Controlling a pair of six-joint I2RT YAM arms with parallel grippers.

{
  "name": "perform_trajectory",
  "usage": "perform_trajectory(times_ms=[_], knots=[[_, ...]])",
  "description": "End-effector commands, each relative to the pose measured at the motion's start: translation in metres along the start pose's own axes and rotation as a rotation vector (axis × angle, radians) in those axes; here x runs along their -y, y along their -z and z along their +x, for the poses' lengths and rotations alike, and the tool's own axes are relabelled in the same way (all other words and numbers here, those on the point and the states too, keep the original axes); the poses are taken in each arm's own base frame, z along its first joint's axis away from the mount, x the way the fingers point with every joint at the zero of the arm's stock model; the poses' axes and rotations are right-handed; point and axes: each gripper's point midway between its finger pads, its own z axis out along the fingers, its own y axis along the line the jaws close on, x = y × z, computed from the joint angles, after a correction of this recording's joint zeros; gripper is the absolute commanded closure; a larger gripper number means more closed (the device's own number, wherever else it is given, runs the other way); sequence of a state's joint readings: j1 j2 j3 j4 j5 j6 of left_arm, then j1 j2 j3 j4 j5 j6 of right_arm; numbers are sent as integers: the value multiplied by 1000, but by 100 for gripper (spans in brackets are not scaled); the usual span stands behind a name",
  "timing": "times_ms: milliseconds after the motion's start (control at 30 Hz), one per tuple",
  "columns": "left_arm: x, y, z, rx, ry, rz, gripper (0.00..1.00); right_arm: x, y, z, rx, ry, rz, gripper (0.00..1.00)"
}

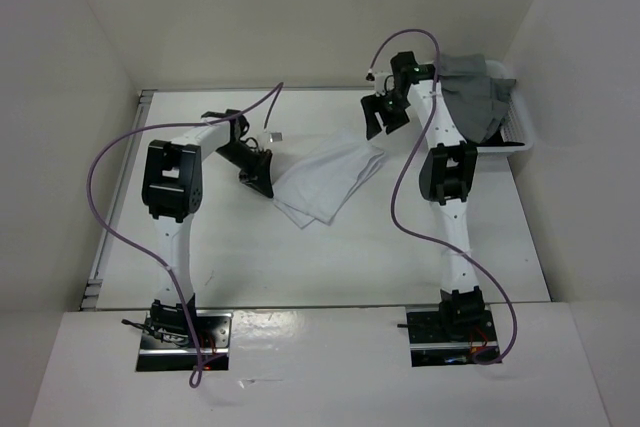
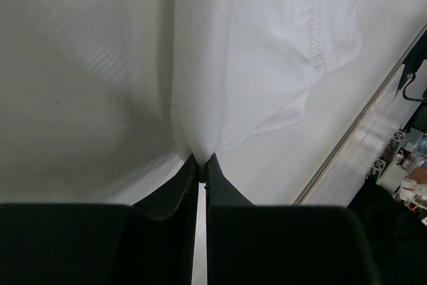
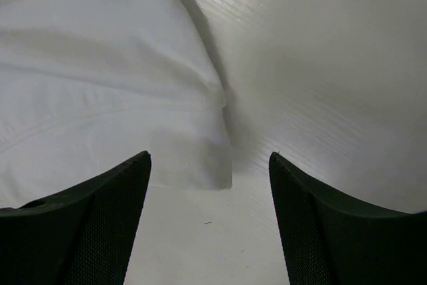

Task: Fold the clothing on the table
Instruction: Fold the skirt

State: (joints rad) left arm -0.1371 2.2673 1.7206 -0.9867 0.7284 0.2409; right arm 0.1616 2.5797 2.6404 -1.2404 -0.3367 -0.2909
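Note:
The clothing's corner nearest the basket (image 3: 216, 168) is below my open right gripper, between its spread fingers in the wrist view, so I lower the gripper onto that corner next.
The white clothing (image 1: 328, 179) lies folded into a slanted, roughly rectangular stack in the middle of the table (image 1: 330, 257). My left gripper (image 1: 262, 184) sits at the stack's left corner and is shut on a pinch of the white fabric (image 2: 200, 145), its two fingers nearly touching. My right gripper (image 1: 385, 117) hovers open by the stack's far right corner. In the right wrist view that corner of the clothing (image 3: 200, 165) reaches in between the open fingertips.
A white basket (image 1: 505, 132) stands at the back right with a grey garment (image 1: 478, 87) draped over it. A thin metal rail (image 2: 360, 125) runs along the table's edge. White walls enclose the table on three sides. Purple cables loop from both arms.

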Motion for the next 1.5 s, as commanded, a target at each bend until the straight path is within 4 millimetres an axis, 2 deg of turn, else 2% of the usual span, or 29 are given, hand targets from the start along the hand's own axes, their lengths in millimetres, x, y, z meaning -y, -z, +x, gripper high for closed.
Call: perform_trajectory(times_ms=[0,300,400,433,667,767,800,933,967,1000,1233,1300,1333,1433,1467], knots=[[15,6,-7,23,-73,41,97,-22,-8,12,-39,32,-121,24],[10,3,-5,10,-67,24,97,-21,-35,31,-95,22,-170,24],[8,4,-5,7,-67,15,97,-19,-49,42,-131,6,-180,24],[8,4,-5,7,-67,15,97,-14,-48,43,-128,-3,-176,24],[3,1,3,-1,-55,19,97,1,-68,73,-203,-48,-193,33],[3,2,3,5,-61,17,97,-4,-72,82,-222,-55,-230,40],[1,1,6,-5,-55,10,97,-7,-73,85,-229,-62,-244,46],[1,1,6,-5,-55,10,97,-28,-79,101,-282,-34,-299,51],[1,1,6,-5,-55,10,97,-29,-80,105,-291,-29,-304,52],[1,1,6,-5,-55,10,97,-36,-81,108,-303,-27,-320,52],[1,1,6,-5,-55,10,97,-44,-81,124,-337,-31,-367,52],[1,1,6,-5,-55,10,97,-49,-82,125,-341,-23,-370,58],[1,1,6,-5,-55,10,97,-49,-82,125,-341,-23,-370,67],[1,1,6,-5,-55,10,97,-46,-82,122,-326,-11,-356,84],[1,1,6,-5,-55,10,97,-45,-82,123,-333,-18,-341,97]])
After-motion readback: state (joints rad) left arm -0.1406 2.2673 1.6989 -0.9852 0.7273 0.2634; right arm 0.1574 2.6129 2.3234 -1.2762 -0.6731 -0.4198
